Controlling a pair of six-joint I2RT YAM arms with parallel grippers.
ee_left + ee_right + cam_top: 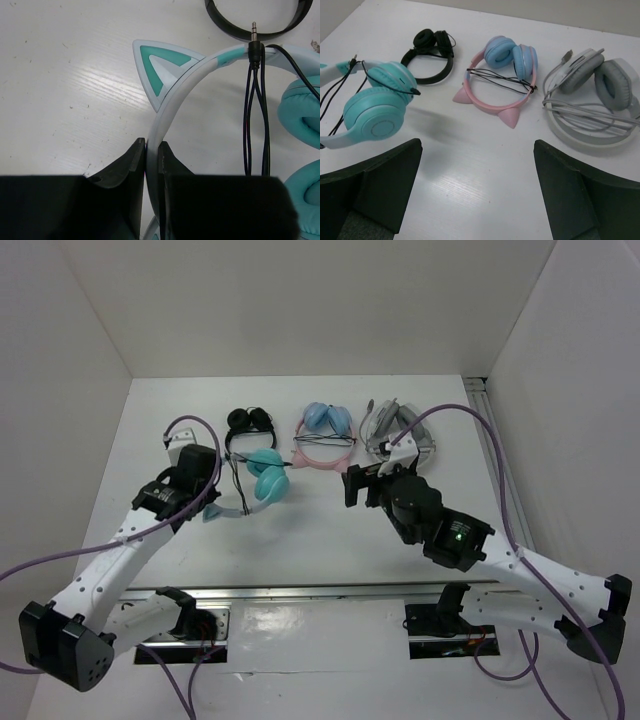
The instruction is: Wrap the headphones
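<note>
Next, my left gripper moves to the right in the top view and down to release the teal headphones, since bare table before the grey-white pair lies over on that side.
The teal headphones [268, 478] are held up above the table, left of its middle, with folded teal cups and a pale headband with a cat ear [162, 70]. Their thin black cable [255, 115] is looped over the headband, the plug [254, 42] sticking up past it. My left gripper [208, 502] is shut on the pale headband [152, 150], both jaws pressed against it. The headphones also show at the left of the right wrist view [375, 110]. My right gripper [352, 485] is open and empty above bare table, right of the teal cups.
A black pair of headphones [248, 425] lies just behind the teal pair. A pink cat-ear pair with light blue cups [325, 435] sits at the back middle. A grey-white pair with a wound cable [400, 430] sits at the back right. White walls enclose the table.
</note>
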